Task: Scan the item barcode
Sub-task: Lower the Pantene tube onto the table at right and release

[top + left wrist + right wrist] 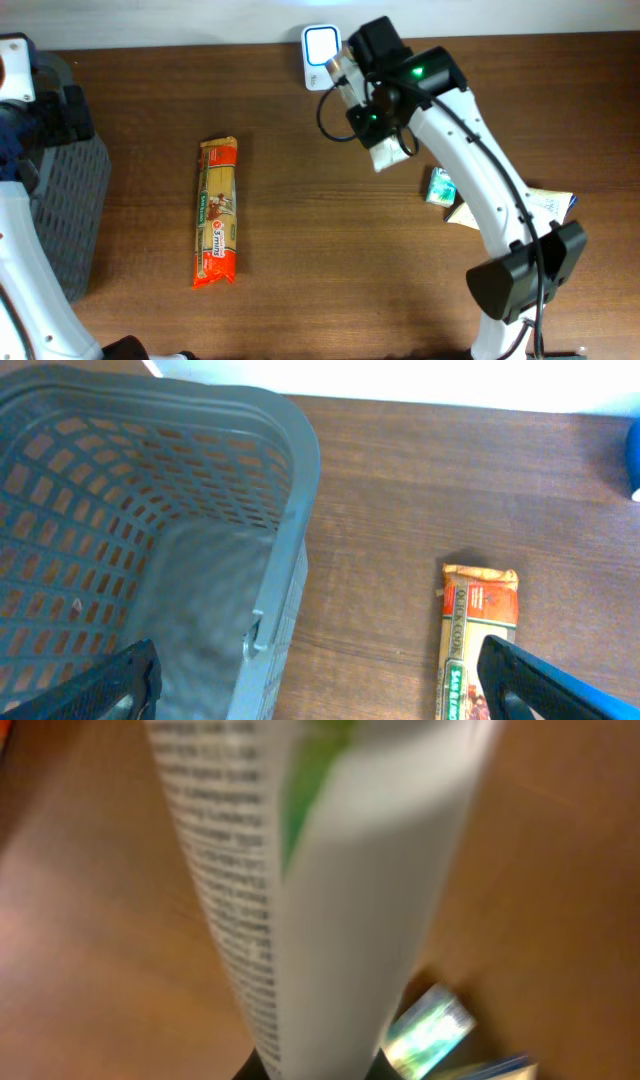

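Note:
The bare tabletop [427, 224] beside the small green box lies below and back from the robot's right gripper, so next the right gripper needs to move back, go down and let go of the item there.
My right gripper [378, 125] is shut on the item, a white packet [389, 153] with a green mark, and holds it above the table just below and to the right of the scanner [320, 46], a small white unit with a lit blue face. In the right wrist view the white packet [330, 870] fills the frame, blurred, with rows of small print down its left side. No barcode shows on it. At the bottom edge the jaws of the right gripper [315, 1068] pinch its lower end. My left gripper [320, 682] stands wide open over the basket's rim, holding nothing.
A grey mesh basket [70, 205] stands at the table's left edge, its rim [295, 480] under my left gripper. A long orange pasta pack [218, 212] lies left of centre, well to the right of my left gripper. A small green-and-white box [440, 186] and a pale packet [548, 205] lie at the right.

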Tool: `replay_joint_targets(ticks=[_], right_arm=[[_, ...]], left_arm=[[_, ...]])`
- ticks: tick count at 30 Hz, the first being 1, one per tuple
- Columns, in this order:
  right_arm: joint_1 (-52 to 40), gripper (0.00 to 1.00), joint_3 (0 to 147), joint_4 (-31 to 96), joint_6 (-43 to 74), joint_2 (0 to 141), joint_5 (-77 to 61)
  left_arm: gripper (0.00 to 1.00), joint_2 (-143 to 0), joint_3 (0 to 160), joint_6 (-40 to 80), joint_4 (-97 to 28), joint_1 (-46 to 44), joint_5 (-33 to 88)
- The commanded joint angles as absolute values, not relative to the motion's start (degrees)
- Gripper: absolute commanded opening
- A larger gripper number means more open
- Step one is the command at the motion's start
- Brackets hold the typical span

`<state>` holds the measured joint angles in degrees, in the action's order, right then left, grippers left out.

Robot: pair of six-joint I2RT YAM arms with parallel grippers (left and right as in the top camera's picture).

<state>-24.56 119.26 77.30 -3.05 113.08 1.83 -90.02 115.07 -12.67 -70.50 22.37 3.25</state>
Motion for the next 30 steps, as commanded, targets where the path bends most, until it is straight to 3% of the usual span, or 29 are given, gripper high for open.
replay_joint_targets(ticks=[1,6,17,23,25,27,30], right_arm=[[-20.6,0.04,113.1,81.3,2.5,114.4,-14.0],[-14.1,0.04,91.2,77.9,3.6,114.5,-19.1],[-13.0,0.04,81.8,73.5,3.5,114.5,-17.1],[-10.7,0.04,79.2,72.2,5.0,114.5,-9.4],[-7.6,0.16,79.2,73.5,5.0,114.5,-9.4],[-5.7,0.41,79.9,75.1,3.5,114.5,-9.5],[-6.5,0.49,85.3,76.6,1.7,112.8,-11.2]], left_arm=[[0.99,-90.0,115.2,-13.4,-70.4,22.7,3.7],[0.99,-90.0,115.2,-13.4,-70.4,22.7,3.7],[0.99,-90.0,115.2,-13.4,-70.4,22.7,3.7],[0.99,-90.0,115.2,-13.4,-70.4,22.7,3.7],[0.99,-90.0,115.2,-13.4,-70.4,22.7,3.7],[0.99,-90.0,115.2,-13.4,-70.4,22.7,3.7],[0.99,-90.0,115.2,-13.4,-70.4,22.7,3.7]])
